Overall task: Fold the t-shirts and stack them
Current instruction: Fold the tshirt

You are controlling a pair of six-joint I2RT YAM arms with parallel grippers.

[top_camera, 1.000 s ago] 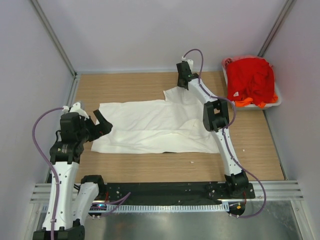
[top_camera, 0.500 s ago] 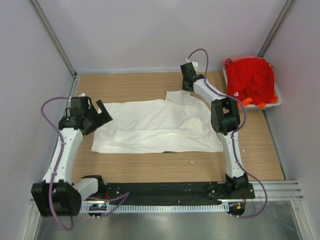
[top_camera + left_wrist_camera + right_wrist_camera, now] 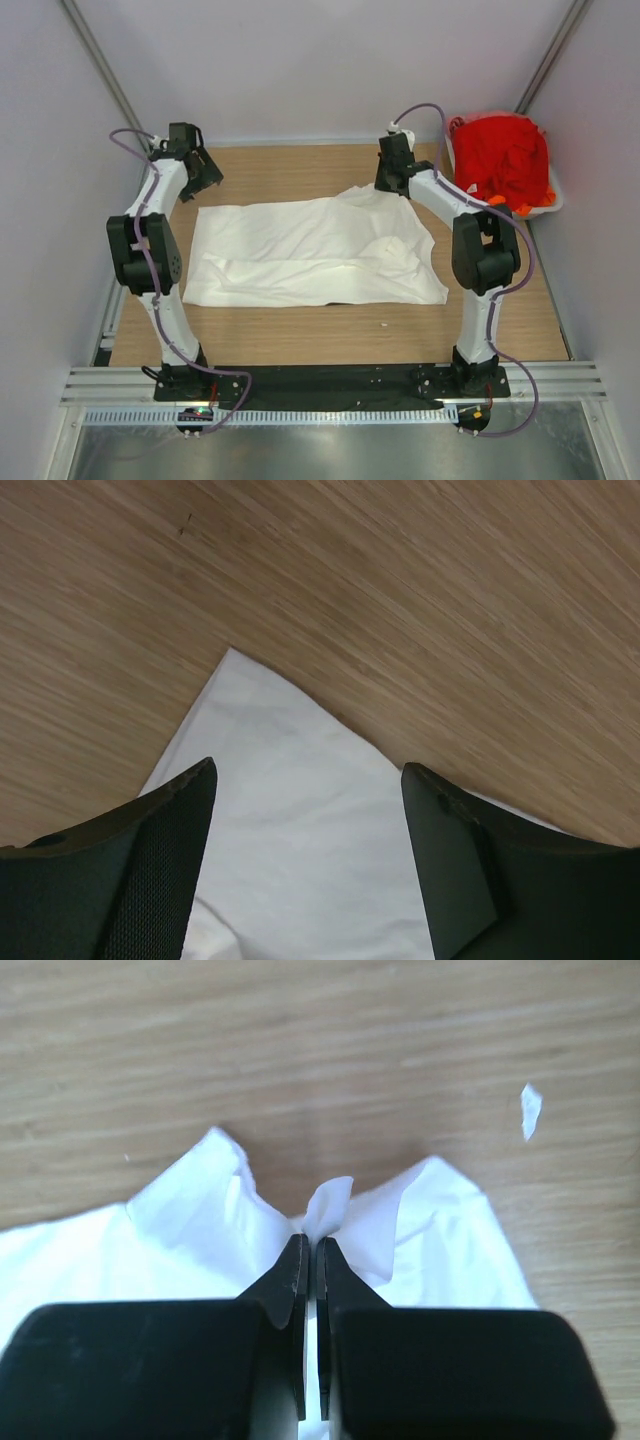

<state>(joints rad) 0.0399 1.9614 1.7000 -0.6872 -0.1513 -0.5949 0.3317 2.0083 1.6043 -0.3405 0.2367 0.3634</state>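
Note:
The right gripper draws the shirt's pinched far edge back over the shirt's creased middle next and releases. That middle lies back from the gripper, and the shirt's far side lies unfolded.
The white t-shirt lies spread across the middle of the wooden table. My right gripper is shut on the shirt's far right edge; in the right wrist view a pinch of white cloth sticks out between the closed fingertips. My left gripper is open, hovering just above the shirt's far left corner; the cloth shows between its spread fingers. Red and orange t-shirts are heaped in a pale tub at the far right.
The pale plastic tub stands at the far right corner against the wall. A small white scrap lies on the bare wood beyond the shirt. Walls enclose the table on three sides.
My left arm swung from the near left to the shirt's far left corner. My right gripper moved right and slightly nearer, dragging the shirt's far edge along.

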